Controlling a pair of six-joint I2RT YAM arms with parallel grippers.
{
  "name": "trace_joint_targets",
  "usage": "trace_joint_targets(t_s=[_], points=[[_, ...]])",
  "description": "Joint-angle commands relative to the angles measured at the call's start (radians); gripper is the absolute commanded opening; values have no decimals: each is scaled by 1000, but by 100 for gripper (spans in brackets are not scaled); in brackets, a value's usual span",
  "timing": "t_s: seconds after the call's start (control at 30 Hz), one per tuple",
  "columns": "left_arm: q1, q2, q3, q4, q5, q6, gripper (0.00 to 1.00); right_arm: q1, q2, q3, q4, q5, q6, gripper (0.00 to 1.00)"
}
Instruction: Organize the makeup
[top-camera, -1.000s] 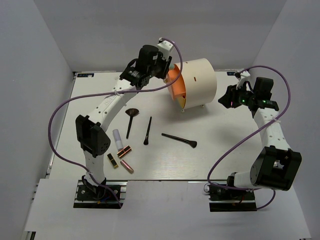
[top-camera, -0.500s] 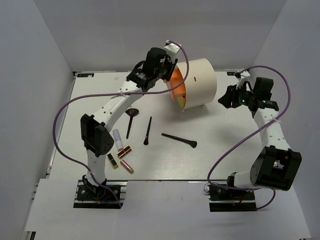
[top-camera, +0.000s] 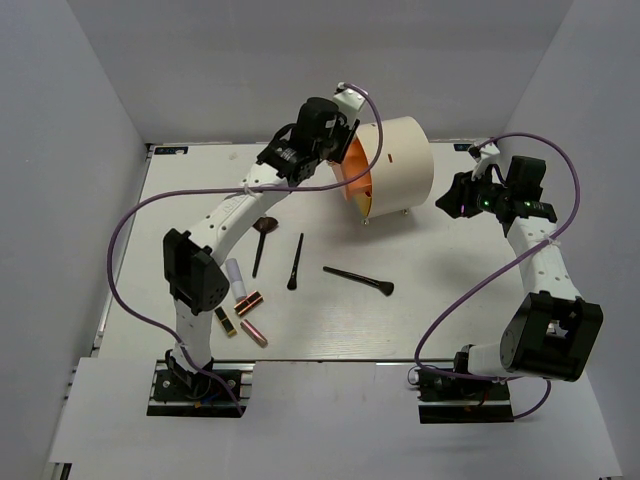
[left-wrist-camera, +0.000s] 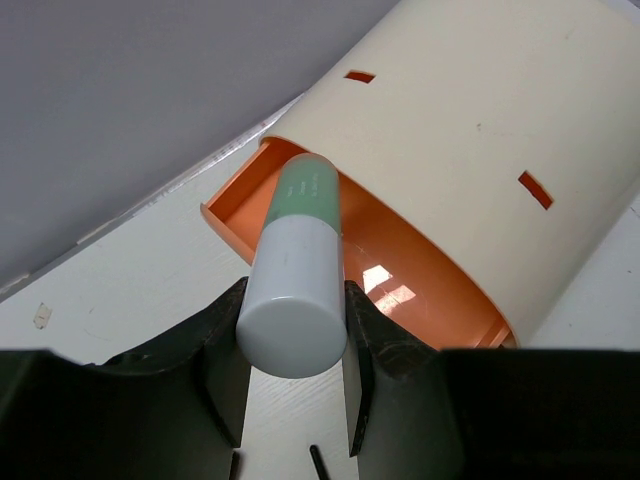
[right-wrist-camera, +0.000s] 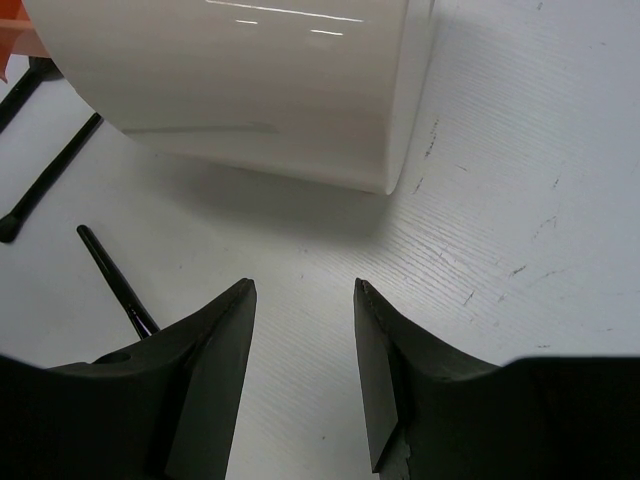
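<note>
I should next move my left gripper to the right in the top view, over the bare bottom of the orange drawer, and release the tube, because there is room there.
My left gripper (left-wrist-camera: 296, 292) is shut on a white tube with a pale green end (left-wrist-camera: 298, 250) and holds it, tilted, just above the open orange drawer (left-wrist-camera: 420, 275) of the cream cylinder (left-wrist-camera: 480, 130). In the top view this gripper (top-camera: 335, 135) is at the drawer (top-camera: 354, 168). On the table lie three black brushes: a wide brown-headed brush (top-camera: 262, 238), a thin brush (top-camera: 296, 261) and a third brush (top-camera: 358, 280). Three lipsticks (top-camera: 248, 301), (top-camera: 225, 321), (top-camera: 253, 332) and a second white tube (top-camera: 235, 275) lie near the left arm. My right gripper (right-wrist-camera: 305, 288) is open and empty.
The cream cylinder (top-camera: 400, 160) lies on its side at the back centre, its drawer facing left. My right gripper (top-camera: 455, 198) hovers just right of it, above bare table. Grey walls enclose the table on three sides. Purple cables loop over both arms.
My left gripper has moved slightly right with the white tube, staying at the drawer's opening. The right arm has barely moved.
</note>
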Motion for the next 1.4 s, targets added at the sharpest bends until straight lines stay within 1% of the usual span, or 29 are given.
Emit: trace_joint_targets(t_s=[0.0, 0.03, 0.13, 0.53, 0.63, 0.67, 0.73, 0.8, 0.9, 1.37], points=[[-19, 8, 43, 22, -23, 14, 19, -2, -24, -1, 34, -12, 9, 50], [-29, 8, 43, 20, -26, 20, 24, -1, -26, -1, 34, -10, 9, 50], [-29, 12, 43, 20, -35, 23, 29, -4, -24, -2, 37, -12, 10, 50], [-47, 21, 35, 5, -63, 35, 31, -2, -27, -5, 39, -12, 13, 50], [-47, 23, 33, 5, -66, 38, 36, -2, -29, -5, 39, -12, 15, 50], [-56, 24, 35, 5, -67, 38, 39, -2, -27, -5, 39, -12, 15, 50], [-56, 26, 35, 5, -69, 37, 48, -2, -27, -5, 39, -13, 15, 50], [-56, 28, 33, 5, -69, 37, 51, -1, -27, -4, 40, -12, 16, 50], [-65, 34, 32, 5, -66, 38, 53, -2, -27, -7, 42, -12, 16, 50], [-75, 31, 32, 5, -44, 28, 54, -2, -29, -10, 43, -10, 19, 50]])
